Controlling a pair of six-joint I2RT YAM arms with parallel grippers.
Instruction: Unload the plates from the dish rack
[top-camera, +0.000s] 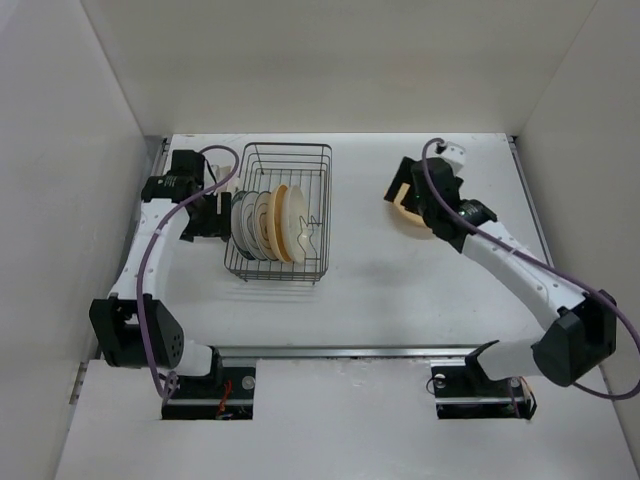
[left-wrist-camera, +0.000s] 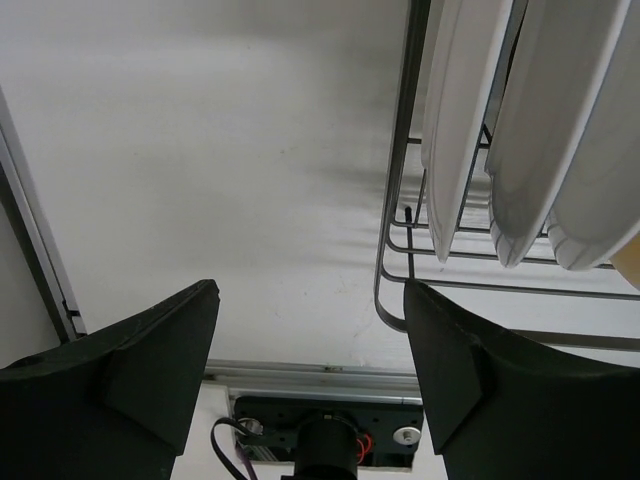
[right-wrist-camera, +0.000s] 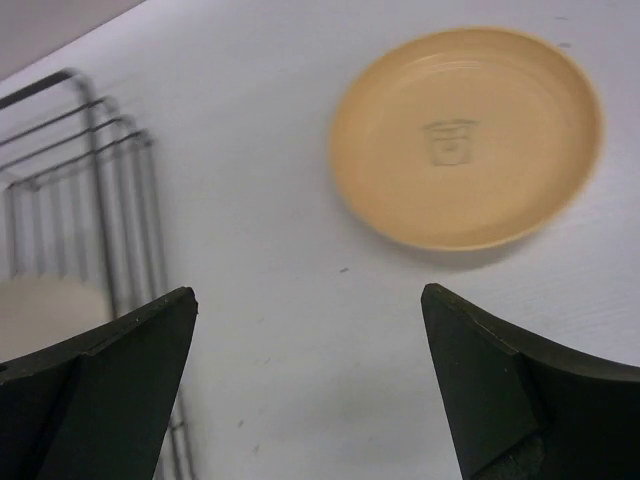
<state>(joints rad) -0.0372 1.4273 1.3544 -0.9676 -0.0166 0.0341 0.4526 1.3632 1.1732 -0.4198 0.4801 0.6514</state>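
Note:
Next, the robot's right gripper should swing over the rack and onto the cream plate's rim, since that plate stands upright to the gripper's left in the top view.
The dark wire dish rack stands left of centre with several plates upright on edge in it, white ones to the left, then a tan one and a cream one. My left gripper is at the rack's left side. In the left wrist view it is open over bare table, its right finger beside the rack's corner wire, and white plates stand just past it. My right gripper is open and empty. A tan plate lies flat on the table just beyond it.
White walls enclose the table on three sides. A metal rail runs along the near edge in front of the arm bases. In the right wrist view the rack's wires are blurred at far left, with a cream plate behind them.

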